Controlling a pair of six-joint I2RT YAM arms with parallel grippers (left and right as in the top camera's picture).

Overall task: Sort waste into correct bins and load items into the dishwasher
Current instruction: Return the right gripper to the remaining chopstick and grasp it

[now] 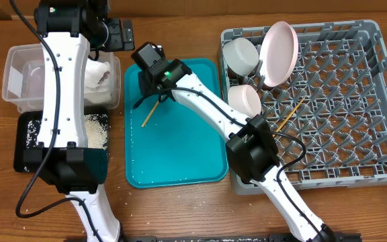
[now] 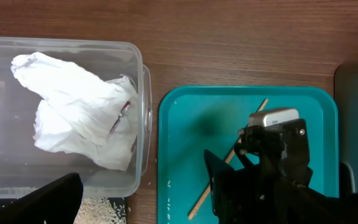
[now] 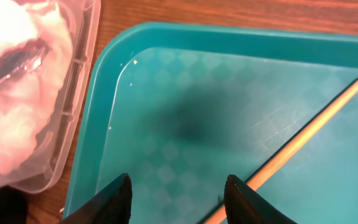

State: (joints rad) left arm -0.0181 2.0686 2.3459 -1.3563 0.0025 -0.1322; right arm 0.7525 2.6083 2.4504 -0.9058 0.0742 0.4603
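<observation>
I will next shift my right gripper sideways, turn it and lower it onto the chopstick's body (image 1: 151,113) (image 3: 284,155), which lies slanted below and to its right in the wrist view.
A crumpled white napkin (image 1: 98,75) with a brownish stain lies in the clear tub (image 1: 13,70); it also shows in the left wrist view (image 2: 73,109). Rice grains (image 1: 94,131) cover the black tray (image 1: 27,153). One wooden chopstick (image 1: 149,114) lies on the teal tray (image 1: 173,154). My right gripper (image 1: 154,94) is open and low over its upper end; in the right wrist view the chopstick (image 3: 303,140) passes just inside the right finger of the open jaws (image 3: 179,202). My left gripper (image 1: 123,35) is open and empty, high beyond the tub (image 2: 145,193).
The grey dish rack (image 1: 355,101) at the right holds two white bowls (image 1: 240,54) (image 1: 245,99), a pink-white plate (image 1: 279,52) on edge and a second chopstick (image 1: 289,114). A few grains lie on the table by the teal tray's front left corner.
</observation>
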